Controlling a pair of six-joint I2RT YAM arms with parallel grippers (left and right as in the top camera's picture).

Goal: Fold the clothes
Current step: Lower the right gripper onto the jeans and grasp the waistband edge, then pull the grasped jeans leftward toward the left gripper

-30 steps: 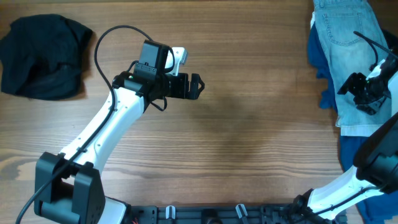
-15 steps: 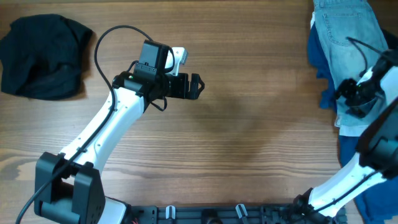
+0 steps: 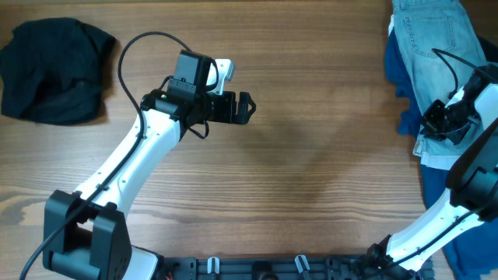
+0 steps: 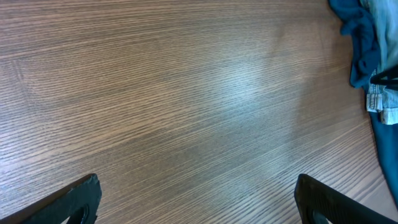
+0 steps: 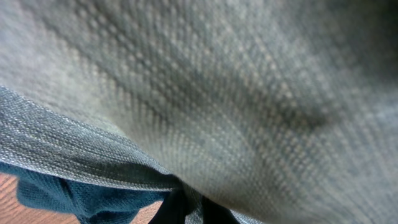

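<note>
I will next lift the denim [image 5: 249, 93] off the dark-blue garment with my right gripper, move it left in the overhead view and release it, since bare wood is there.
The pale-blue denim shorts [image 3: 436, 47] lie at the table's far right on top of a larger dark-blue garment [image 3: 398, 70]. My right gripper [image 3: 429, 124] is at the shorts' lower left hem, shut on the denim. In the right wrist view the denim [image 5: 249, 93] fills the frame, pinched between the dark fingers [image 5: 189, 211], with dark-blue cloth [image 5: 74, 193] below. A black garment [image 3: 50, 70] sits crumpled at the far left. My left gripper [image 3: 247, 107] hovers open over bare wood [image 4: 196, 199], holding nothing.
The wooden table [image 3: 311, 171] stretches between the two piles. More dark-blue cloth [image 3: 475, 233] hangs at the lower right by the right arm's base. In the left wrist view the dark-blue garment [image 4: 360, 43] and the shorts' hem [image 4: 380, 106] show at the right edge.
My right gripper dropped onto the shorts' lower left hem and shut on it, bunching the denim edge slightly. The left arm has not moved.
</note>
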